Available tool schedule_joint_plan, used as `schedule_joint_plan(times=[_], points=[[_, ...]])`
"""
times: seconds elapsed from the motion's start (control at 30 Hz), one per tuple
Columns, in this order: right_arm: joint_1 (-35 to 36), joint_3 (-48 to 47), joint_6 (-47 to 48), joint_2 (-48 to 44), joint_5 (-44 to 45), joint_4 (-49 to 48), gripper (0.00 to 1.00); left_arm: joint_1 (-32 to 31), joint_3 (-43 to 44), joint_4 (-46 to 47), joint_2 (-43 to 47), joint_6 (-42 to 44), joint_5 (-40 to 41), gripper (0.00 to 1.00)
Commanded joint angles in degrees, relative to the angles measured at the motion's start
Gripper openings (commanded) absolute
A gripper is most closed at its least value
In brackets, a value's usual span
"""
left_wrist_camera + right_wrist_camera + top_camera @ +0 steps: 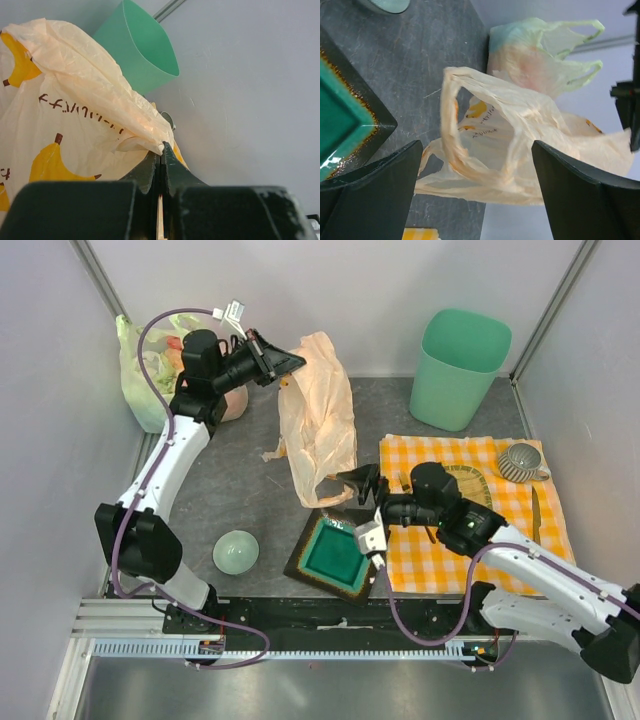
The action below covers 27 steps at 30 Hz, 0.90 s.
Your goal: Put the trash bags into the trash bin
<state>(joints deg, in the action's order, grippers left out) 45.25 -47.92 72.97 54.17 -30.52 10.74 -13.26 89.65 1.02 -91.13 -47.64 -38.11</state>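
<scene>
I will next shift my right gripper left in the top view, onto the peach-cream trash bag's loop handles between my open fingers.
The peach-cream trash bag (320, 420) with yellow banana prints hangs from my left gripper (290, 362), which is shut on its upper edge at the back of the table. The bag's lower end trails on the grey mat. In the left wrist view the bag (75, 110) fills the left side above my shut left gripper (161, 150). The mint-green trash bin (460, 368) stands upright at the back right and also shows in the left wrist view (142, 50). My right gripper (358, 485) is open, close to the bag's lower loop handles (485, 150), not touching them.
A yellow-green stuffed bag (150, 370) sits in the back left corner. A square teal dish (335, 555) and a pale green bowl (236, 551) lie near the front. An orange checked cloth (470, 510) at right holds a small striped cup (520, 462) and a knife (536, 515).
</scene>
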Motion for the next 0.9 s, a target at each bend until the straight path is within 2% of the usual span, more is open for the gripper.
schedule_joint_plan(times=[0.0,0.07,0.1,0.17,0.23,0.27,0.3,0.33,0.37,0.4,0.43,0.47,0.5,0.53,0.57,0.6,0.63,0.7,0.73,0.77,0.8,0.87], points=[[3.52,2.40,15.18,4.53,1.95,-4.23,0.93,-0.02,-1.23,1.88,0.17,-2.46,-1.71,0.02],[5.97,1.34,17.54,8.90,6.42,-4.15,0.86,-0.02,-2.36,1.88,0.52,-2.46,-1.71,0.02],[6.33,0.73,18.08,10.24,7.66,-5.89,0.78,0.07,-2.63,1.80,0.78,-2.37,-1.71,0.02],[6.95,-0.06,19.57,14.09,10.82,-7.74,0.72,-0.02,-3.60,1.80,1.13,-2.37,-1.79,0.02],[7.56,-1.64,19.14,16.22,13.19,-10.12,0.54,0.07,-3.86,1.62,1.31,-2.20,-1.80,0.02],[8.00,-3.48,16.79,17.71,15.21,-10.30,0.41,-0.01,-3.78,1.45,1.13,-1.94,-1.79,0.02],[8.09,-4.63,14.77,18.07,16.01,-11.87,0.08,0.07,-3.52,1.10,0.87,-1.59,-1.62,0.02],[8.18,-5.94,11.87,18.33,16.20,-12.67,0.00,0.07,-3.08,0.40,0.35,-0.36,-1.62,0.02],[8.18,-10.39,1.32,18.69,16.20,-13.11,0.00,0.07,-1.07,-0.05,-1.14,0.52,-1.44,0.02],[8.10,-13.92,-3.66,19.30,15.94,-11.29,0.00,0.07,0.60,-0.66,-2.72,1.83,-1.36,0.02],[7.83,-17.78,-10.41,20.17,15.59,-10.84,0.00,0.16,6.19,-4.49,-4.65,6.46,-1.53,0.02],[6.44,-26.00,-17.35,22.53,15.15,-9.00,0.00,0.16,10.59,-8.53,-10.32,9.81,-1.79,0.06],[5.29,-29.91,-31.34,24.04,14.79,-8.11,0.00,0.33,15.94,-12.75,-13.51,15.85,-1.01,0.17],[3.80,-33.43,-37.40,25.62,14.44,-8.11,0.00,1.55,25.40,-16.19,-16.33,17.30,-0.39,0.32],[0.48,-38.77,-43.20,28.24,15.14,-8.54,0.00,2.61,27.32,-16.48,-18.18,17.92,-0.13,0.65],[-1.29,-40.91,-54.66,29.49,15.84,-9.42,0.00,3.67,28.64,-15.79,-19.25,18.45,0.75,0.84],[-2.88,-42.42,-58.95,30.54,16.80,-9.86,0.00,5.50,31.18,-15.70,-19.43,20.20,1.80,0.91],[-7.62,-44.45,-67.83,32.92,20.66,-12.13,0.00,7.27,33.04,-16.13,-18.30,23.18,2.51,0.92],[-8.94,-44.63,-75.27,33.45,21.90,-12.76,0.00,8.76,32.00,-16.13,-17.16,23.81,2.77,0.92],[-11.13,-45.32,-78.13,34.67,23.56,-13.03,0.00,9.56,30.25,-16.13,-15.67,24.25,3.12,0.93],[-12.11,-45.94,-80.77,35.38,24.80,-12.77,0.00,10.35,27.63,-15.61,-13.57,24.00,4.69,0.93],[-14.13,-46.99,-87.28,36.96,28.14,-12.68,0.00,13.16,15.08,-12.99,-6.10,19.62,4.97,0.94]])
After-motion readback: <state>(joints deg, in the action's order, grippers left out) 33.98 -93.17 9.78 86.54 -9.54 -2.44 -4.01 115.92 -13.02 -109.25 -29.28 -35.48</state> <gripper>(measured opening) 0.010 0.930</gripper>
